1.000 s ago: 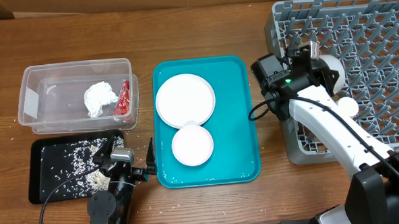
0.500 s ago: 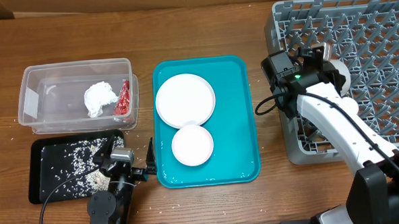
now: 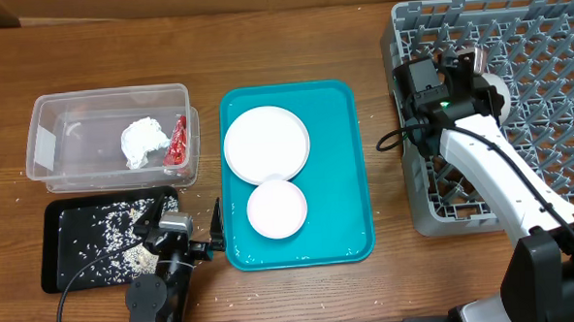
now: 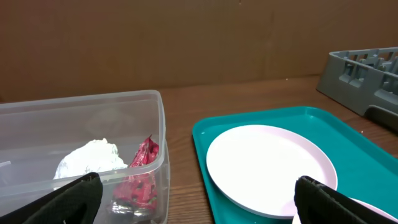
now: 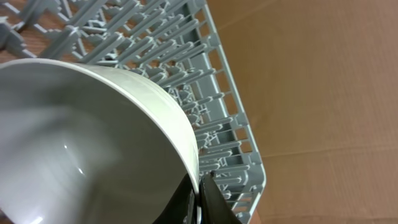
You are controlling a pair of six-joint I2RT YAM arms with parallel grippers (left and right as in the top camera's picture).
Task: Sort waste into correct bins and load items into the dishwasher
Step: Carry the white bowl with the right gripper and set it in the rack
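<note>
The white bowl still hangs above the rack's wires, so my right gripper will next move down and shift toward the rack edge by the teal tray.
My right gripper (image 3: 479, 73) (image 5: 198, 186) is shut on the rim of a white bowl (image 5: 81, 143), held over the grey dish rack (image 3: 546, 101) near its left edge. A large white plate (image 3: 266, 142) and a smaller white bowl (image 3: 276, 208) lie on the teal tray (image 3: 350, 168). The clear tub (image 3: 47, 118) holds the crumpled napkin (image 3: 142, 140) and red wrapper (image 3: 177, 141). Rice grains (image 3: 106, 237) lie in the black tray (image 3: 59, 268). My left gripper (image 3: 188, 228) (image 4: 193, 202) is open and empty, above the right edge of the black tray, just left of the teal tray. No chopsticks show.
A few rice grains are scattered on the wooden table left of the black tray. The rack's pegs (image 5: 186, 81) stand close under the held bowl.
My right gripper has carried the white bowl a little further to the right over the rack. The left arm has not moved.
</note>
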